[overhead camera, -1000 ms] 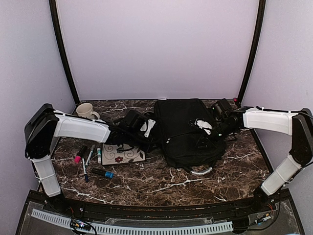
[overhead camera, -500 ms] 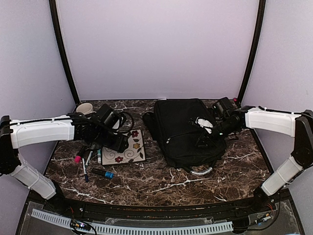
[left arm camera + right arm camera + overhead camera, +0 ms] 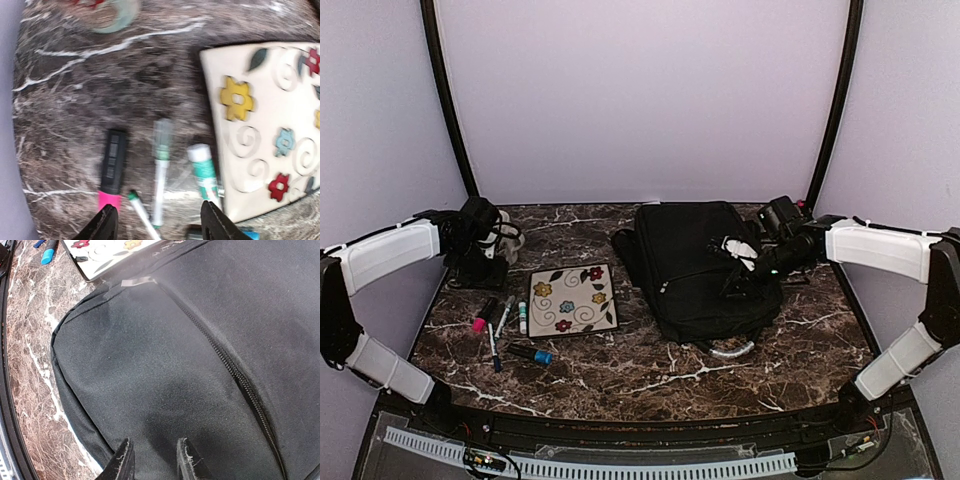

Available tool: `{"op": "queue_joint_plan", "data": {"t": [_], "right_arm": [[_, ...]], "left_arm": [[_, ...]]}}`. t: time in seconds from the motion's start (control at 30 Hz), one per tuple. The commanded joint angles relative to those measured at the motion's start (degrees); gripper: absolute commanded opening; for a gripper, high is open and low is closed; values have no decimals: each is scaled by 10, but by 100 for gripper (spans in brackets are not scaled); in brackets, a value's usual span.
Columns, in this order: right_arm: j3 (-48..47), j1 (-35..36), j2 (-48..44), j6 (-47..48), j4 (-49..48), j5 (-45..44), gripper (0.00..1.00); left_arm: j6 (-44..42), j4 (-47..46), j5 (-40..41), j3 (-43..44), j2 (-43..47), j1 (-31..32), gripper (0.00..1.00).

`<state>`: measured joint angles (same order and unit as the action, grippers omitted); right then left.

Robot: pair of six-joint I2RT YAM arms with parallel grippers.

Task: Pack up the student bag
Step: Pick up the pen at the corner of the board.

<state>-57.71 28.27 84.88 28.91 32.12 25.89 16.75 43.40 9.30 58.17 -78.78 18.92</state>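
Observation:
Next, my left gripper goes down onto the pink-capped marker's black body, shifting left in the wrist view, as the marker is off the middle of its fingers.
The student bag [image 3: 705, 262], a large black backpack, lies flat at centre right, its grey-white loop handle [image 3: 732, 350] toward the near edge. It fills the right wrist view [image 3: 150, 370], with an open zipper [image 3: 225, 360] running across it. My right gripper [image 3: 740, 276] hovers just over the bag's fabric; its jaws [image 3: 154, 462] stand apart and hold nothing. My left gripper [image 3: 472, 274] is at the far left, open and empty [image 3: 159, 226], above several markers: a black pink-capped one [image 3: 112, 167], a green-and-white pen [image 3: 161, 170] and a green-labelled stick [image 3: 204, 167].
A white flowered notebook [image 3: 572, 298] lies left of the bag, also in the left wrist view [image 3: 270, 125]. A blue-capped marker [image 3: 532, 354] lies nearer the front. A cream mug [image 3: 508, 236] stands at the back left, partly hidden by my left arm.
My left arm has swung away from the bag to the far left, over the markers, uncovering the flowered notebook. My right arm has barely moved.

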Motion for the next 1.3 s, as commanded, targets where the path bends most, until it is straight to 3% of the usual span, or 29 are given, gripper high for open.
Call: {"op": "queue_joint_plan", "data": {"t": [0.0,0.13,0.27,0.77,1.27], "right_arm": [[8,-2,-23,7,-8,2,30],[9,-2,-24,7,-8,-1,30],[9,-2,-24,10,-7,-4,30],[14,-2,-23,15,-9,-14,31],[16,-2,-17,20,-8,-23,31]], "left_arm": [[-93,5,-32,-9,-18,-93,58],[-123,-2,-60,4,-52,-123,58],[-118,6,-3,19,-83,-125,60],[-109,-32,13,-12,-163,-148,55],[-98,-26,-15,-6,-207,-166,36]]}}
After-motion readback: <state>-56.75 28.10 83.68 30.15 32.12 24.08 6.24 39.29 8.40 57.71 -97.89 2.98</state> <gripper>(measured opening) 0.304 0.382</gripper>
